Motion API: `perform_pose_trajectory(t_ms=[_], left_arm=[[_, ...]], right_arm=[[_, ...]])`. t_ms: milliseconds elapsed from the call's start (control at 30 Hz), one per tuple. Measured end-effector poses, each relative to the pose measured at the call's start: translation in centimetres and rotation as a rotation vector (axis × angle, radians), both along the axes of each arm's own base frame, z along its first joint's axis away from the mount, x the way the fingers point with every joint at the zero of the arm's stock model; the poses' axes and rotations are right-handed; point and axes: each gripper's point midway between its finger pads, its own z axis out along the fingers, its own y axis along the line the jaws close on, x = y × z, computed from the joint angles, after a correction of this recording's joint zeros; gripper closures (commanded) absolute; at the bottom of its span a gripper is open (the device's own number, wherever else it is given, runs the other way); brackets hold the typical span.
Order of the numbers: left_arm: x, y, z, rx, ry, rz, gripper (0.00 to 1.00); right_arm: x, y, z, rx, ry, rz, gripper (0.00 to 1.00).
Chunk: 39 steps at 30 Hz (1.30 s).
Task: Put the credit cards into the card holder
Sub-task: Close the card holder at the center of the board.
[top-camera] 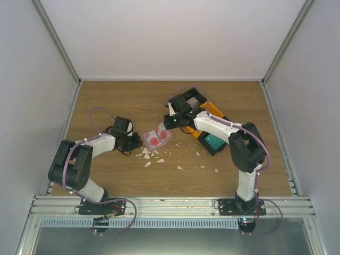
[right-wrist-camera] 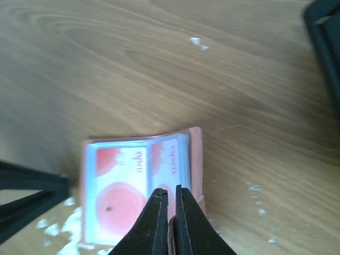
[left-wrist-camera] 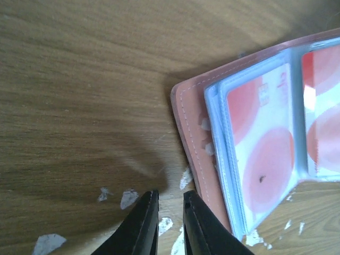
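Note:
The card holder's other leaf (right-wrist-camera: 120, 192) is to the left of my right gripper in the top view. I should next swing the card holder's cover (right-wrist-camera: 195, 154) in that gripper over that leaf and release it.
The card holder (top-camera: 158, 139) lies open on the wooden table, salmon-pink outside, light blue pockets inside. Red-and-white credit cards (left-wrist-camera: 265, 159) sit in its pockets, two of them side by side in the right wrist view (right-wrist-camera: 119, 186). My right gripper (right-wrist-camera: 171, 190) is shut over the holder's right leaf, with a pink strip of the cover (right-wrist-camera: 195, 154) pinched between its fingers. In the top view it (top-camera: 171, 125) stands at the holder's far right corner. My left gripper (left-wrist-camera: 169, 195) is narrowly open, nothing between its fingers, just left of the holder's pink edge (left-wrist-camera: 191, 133).
White torn scraps (top-camera: 151, 155) litter the wood in front of the holder and round the left fingers (left-wrist-camera: 127, 197). A black bin (top-camera: 212, 143) holding a teal stack and an orange bin (top-camera: 204, 126) stand right of the holder. The bin's black corner (right-wrist-camera: 324, 32) shows top right.

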Motion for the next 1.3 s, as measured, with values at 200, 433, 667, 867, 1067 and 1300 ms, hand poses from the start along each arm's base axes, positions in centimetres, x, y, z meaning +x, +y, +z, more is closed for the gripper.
perform_pose_trajectory(t_ms=[200,433,667,867,1067,1300], left_arm=[[0.1,-0.8,-0.6,-0.039,0.012,-0.019,0.85],[0.1,-2.1,-0.6,-0.109,0.016,-0.058,0.85],[-0.5,-1.8,-0.2,-0.111,0.017,-0.045,0.8],[-1.1,0.3,2.1,-0.046,-0.055,0.048,0.78],[-0.8,1.2,5.7,-0.032,-0.162,0.088,0.76],[0.5,0.7,10.2,-0.062,-0.272,0.068,0.69]], right_arm=[[-2.3,3.4,2.6,0.181,0.061,0.099,0.99],[-4.5,7.0,3.6,0.382,0.153,0.184,0.97],[-6.1,8.3,-1.2,0.467,0.288,0.179,0.94],[-7.1,8.8,-4.8,0.475,0.381,0.189,0.73],[-7.7,9.8,-4.1,0.49,0.375,0.254,0.45],[-7.9,9.9,-1.0,0.537,0.332,0.304,0.37]])
